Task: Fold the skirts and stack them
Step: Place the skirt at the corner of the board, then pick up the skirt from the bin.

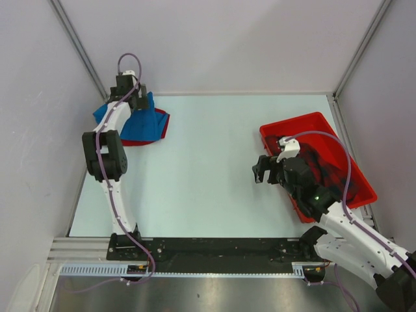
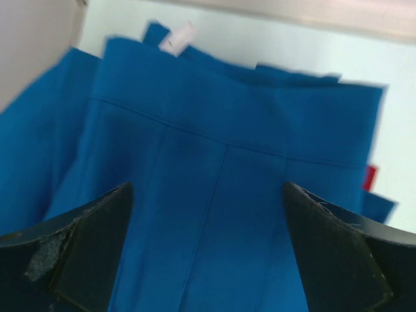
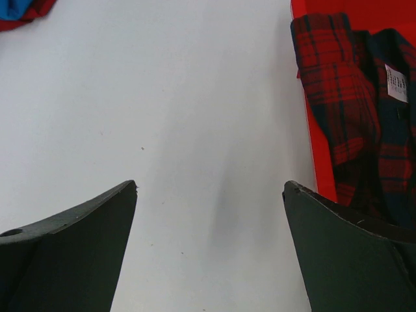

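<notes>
Next, my right gripper swings over the plaid skirt's middle (image 1: 318,165), turns, lowers and closes. That middle lies past the red tray's rim, to the right in the top view.
The blue skirt (image 1: 142,123) lies at the table's far left corner on top of the red skirt (image 1: 164,125), of which only an edge shows. My left gripper (image 1: 133,94) is open just above the blue skirt (image 2: 221,169), holding nothing. The red skirt peeks out at the right in the left wrist view (image 2: 370,177). The plaid skirt (image 1: 325,166) lies in the red tray (image 1: 305,122) at the right. My right gripper (image 1: 262,172) is open and empty above bare table, just left of the tray. The plaid skirt (image 3: 354,110) shows to its right.
White walls enclose the table on three sides; the left gripper works close to the left wall (image 1: 39,97). The red tray's rim (image 3: 318,156) stands right beside my right fingers (image 3: 351,253). The black arm-base rail (image 1: 214,250) runs along the near edge.
</notes>
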Tool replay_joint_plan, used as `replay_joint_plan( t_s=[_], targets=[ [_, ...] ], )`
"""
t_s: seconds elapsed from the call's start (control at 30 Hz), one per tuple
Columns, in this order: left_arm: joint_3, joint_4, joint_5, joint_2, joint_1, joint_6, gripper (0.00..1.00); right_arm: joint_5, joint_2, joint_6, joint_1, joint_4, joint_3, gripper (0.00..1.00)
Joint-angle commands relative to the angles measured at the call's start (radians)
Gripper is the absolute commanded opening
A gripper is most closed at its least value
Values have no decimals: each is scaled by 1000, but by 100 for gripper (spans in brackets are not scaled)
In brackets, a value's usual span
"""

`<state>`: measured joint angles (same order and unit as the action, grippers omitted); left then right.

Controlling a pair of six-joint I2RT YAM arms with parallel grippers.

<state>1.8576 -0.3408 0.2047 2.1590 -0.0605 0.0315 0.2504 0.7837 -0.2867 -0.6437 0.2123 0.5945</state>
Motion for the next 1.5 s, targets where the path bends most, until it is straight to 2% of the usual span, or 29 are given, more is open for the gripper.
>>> replay_joint_plan(
  t_s=[0.0, 0.2, 0.33, 0.53, 0.67, 0.77, 0.83, 0.93, 0.97, 1.0, 1.03, 1.07, 1.13, 1.17, 1.2, 1.33, 1.37, 1.47],
  targets=[
    [86, 2, -27, 62, -1, -116, 100, 33, 34, 18, 6, -40, 4, 100],
    [199, -75, 7, 200, -1, -147, 100, 7, 40, 15, 7, -54, 4, 100],
    [239, -119, -33, 207, -1, -131, 100, 6, 49, 7, 9, -57, 5, 100],
    [241, -127, -59, 58, -2, -43, 100, 15, 35, -12, 7, -33, 25, 100],
    [258, -161, 37, -107, 17, 91, 100, 98, 14, -83, 9, 16, 39, 100],
    [252, -225, 84, -238, 83, 160, 100, 136, -3, -126, 13, 45, 53, 100],
    [184, -263, 146, -313, 117, 230, 100, 151, -3, -147, 19, 83, 73, 100],
    [-33, -274, 165, -497, 183, 355, 100, 185, 3, -175, 42, 159, 122, 100],
    [-208, -262, 162, -612, 217, 393, 100, 197, 15, -187, 67, 186, 149, 100],
    [-315, -226, 142, -678, 235, 434, 100, 220, 25, -204, 88, 217, 165, 100],
    [-427, -113, 119, -812, 255, 477, 100, 230, 34, -236, 113, 293, 178, 100],
    [-644, -30, 101, -882, 307, 484, 100, 230, 41, -252, 143, 332, 195, 100],
    [-806, 113, 137, -996, 384, 490, 100, 202, 61, -272, 255, 427, 220, 100],
    [-902, 123, 157, -1074, 457, 489, 100, 187, 63, -282, 300, 452, 223, 100],
    [-935, 118, 174, -1105, 490, 493, 100, 147, 61, -281, 379, 493, 220, 100],
    [-1070, 65, 177, -1224, 597, 567, 100, 72, 66, -249, 551, 544, 205, 100],
    [-1121, 86, 165, -1235, 603, 579, 100, 47, 71, -246, 576, 544, 199, 100],
    [-1146, 73, 131, -1246, 608, 616, 100, -5, 100, -249, 673, 521, 165, 100]
  ],
)
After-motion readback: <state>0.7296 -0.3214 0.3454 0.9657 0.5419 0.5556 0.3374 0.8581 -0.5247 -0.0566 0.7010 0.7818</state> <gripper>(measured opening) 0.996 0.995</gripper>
